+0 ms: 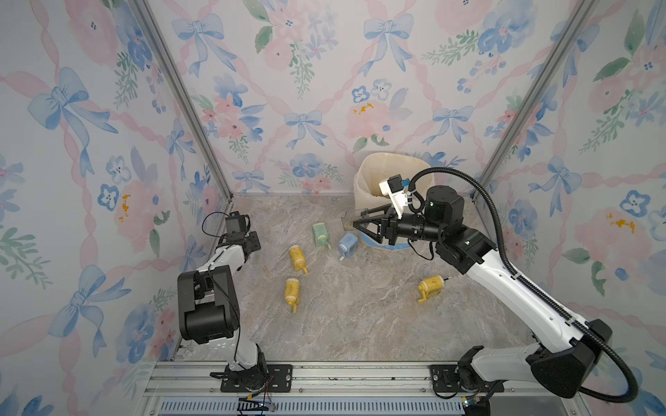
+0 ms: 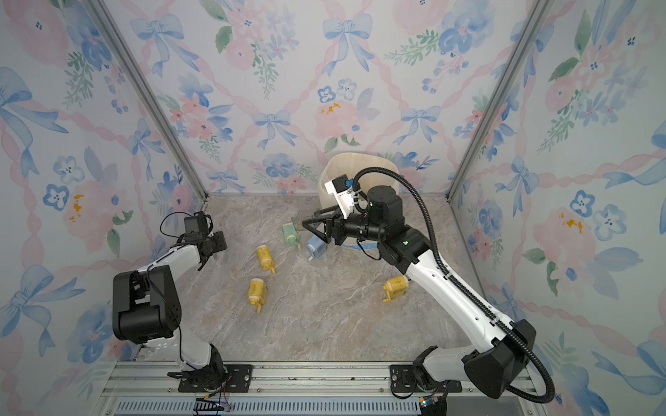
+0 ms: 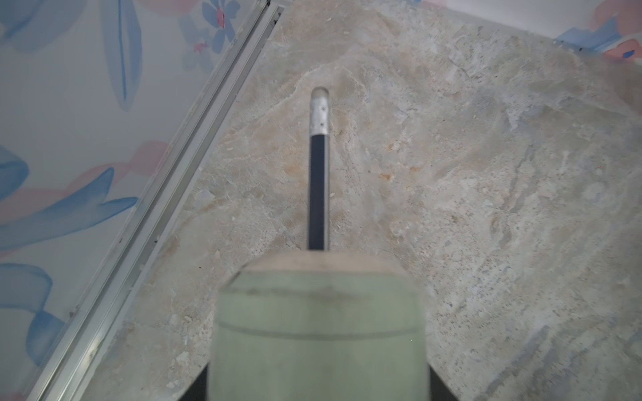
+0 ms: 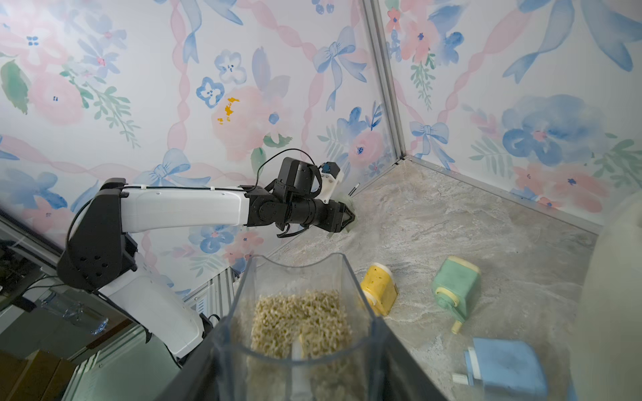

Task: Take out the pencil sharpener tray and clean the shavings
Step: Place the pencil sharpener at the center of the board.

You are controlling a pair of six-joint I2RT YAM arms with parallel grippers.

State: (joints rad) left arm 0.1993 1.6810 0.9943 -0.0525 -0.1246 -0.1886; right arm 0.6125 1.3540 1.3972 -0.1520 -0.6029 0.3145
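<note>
I should next lower my left gripper and release the green pencil sharpener on the bare marble [image 1: 251, 259] just below it, beside the aluminium bar.
My right gripper [image 4: 302, 364] is shut on the clear pencil sharpener tray [image 4: 298, 277]. Tan shavings [image 4: 302, 323] lie in the tray. In both top views this gripper [image 1: 364, 225] holds the tray [image 1: 351, 219] in the air just in front of the cream bin [image 1: 371, 180]. My left gripper [image 3: 319, 382] is shut on a green pencil sharpener [image 3: 319, 330] low over the table near the left wall. A black pencil [image 3: 319, 191] with a metal ferrule sticks out of that sharpener. The right wrist view shows the left gripper [image 4: 349, 220] from the side.
Several other sharpeners lie on the marble table [image 1: 360, 317]: a green one [image 1: 320, 235], a blue one [image 1: 347, 245], and yellow ones [image 1: 298, 257] [image 1: 292, 290] [image 1: 430, 286]. An aluminium rail [image 3: 173, 194] edges the table at the left wall.
</note>
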